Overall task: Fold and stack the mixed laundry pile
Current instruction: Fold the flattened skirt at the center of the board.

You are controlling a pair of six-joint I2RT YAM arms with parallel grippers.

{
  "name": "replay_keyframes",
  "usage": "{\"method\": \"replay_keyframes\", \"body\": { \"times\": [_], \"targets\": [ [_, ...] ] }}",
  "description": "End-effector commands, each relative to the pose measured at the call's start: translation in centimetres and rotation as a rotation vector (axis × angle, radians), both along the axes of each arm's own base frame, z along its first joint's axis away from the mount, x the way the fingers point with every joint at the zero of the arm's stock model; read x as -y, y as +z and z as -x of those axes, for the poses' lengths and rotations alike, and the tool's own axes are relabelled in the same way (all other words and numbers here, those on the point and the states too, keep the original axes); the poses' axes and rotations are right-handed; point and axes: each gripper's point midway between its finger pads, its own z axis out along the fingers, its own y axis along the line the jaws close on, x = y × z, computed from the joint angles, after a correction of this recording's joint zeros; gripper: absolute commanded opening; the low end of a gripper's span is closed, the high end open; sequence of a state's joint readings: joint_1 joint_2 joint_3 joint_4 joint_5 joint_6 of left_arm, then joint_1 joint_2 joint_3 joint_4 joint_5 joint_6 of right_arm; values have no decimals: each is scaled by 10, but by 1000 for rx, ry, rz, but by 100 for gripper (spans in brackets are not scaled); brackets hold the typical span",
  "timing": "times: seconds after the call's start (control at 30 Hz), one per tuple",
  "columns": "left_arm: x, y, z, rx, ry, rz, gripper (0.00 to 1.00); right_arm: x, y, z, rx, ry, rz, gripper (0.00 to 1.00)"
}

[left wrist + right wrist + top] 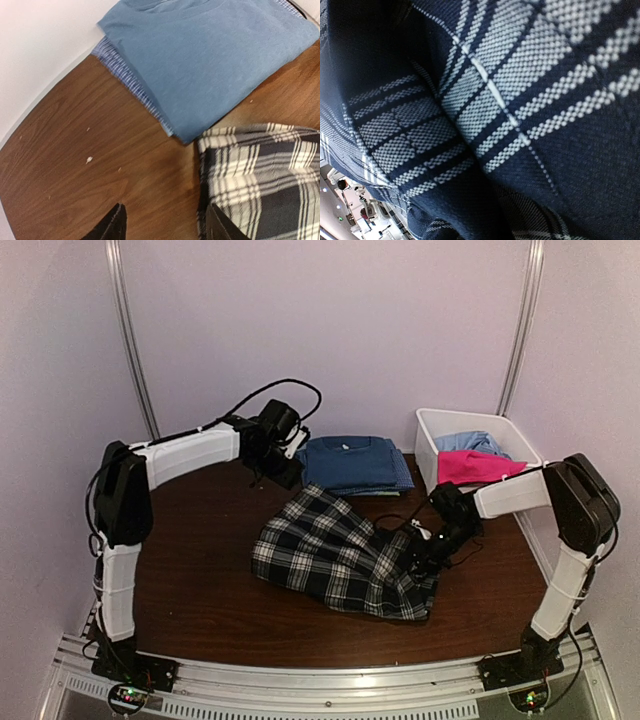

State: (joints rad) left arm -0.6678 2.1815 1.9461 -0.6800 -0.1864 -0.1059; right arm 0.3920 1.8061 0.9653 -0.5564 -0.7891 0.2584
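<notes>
I need to move the plaid skirt's bunched edge in my right gripper to the left in the overhead view next and let go of it, because the bare wood there leaves room.
The black-and-white plaid skirt [335, 555] lies spread in the middle of the table. My right gripper [422, 552] is down at its bunched right edge, shut on the cloth. Plaid skirt weave [520, 100] fills the right wrist view and hides the fingers. A folded dark blue T-shirt [352, 462] rests at the back on a blue-and-white checked garment [125, 70]. My left gripper [167, 227] hovers open over bare wood beside the T-shirt [210, 60]. Its right finger [225, 227] is at the plaid skirt's [265, 175] top-left corner, and nothing is between the fingers.
A white plastic bin [428, 455] stands at the back right, holding a bright pink piece [475, 468] and a pale blue piece [468, 442]. Walls close in the table on three sides. Bare wood [200, 570] shows left of the plaid skirt.
</notes>
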Motion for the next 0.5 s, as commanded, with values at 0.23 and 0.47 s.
{"method": "replay_keyframes", "body": {
  "times": [0.23, 0.47],
  "targets": [
    [-83, 40, 112, -214, 168, 174, 60, -121, 31, 49, -69, 151, -232, 1],
    [-69, 17, 200, -301, 48, 192, 54, -139, 119, 54, -14, 258, -433, 43]
  ]
}}
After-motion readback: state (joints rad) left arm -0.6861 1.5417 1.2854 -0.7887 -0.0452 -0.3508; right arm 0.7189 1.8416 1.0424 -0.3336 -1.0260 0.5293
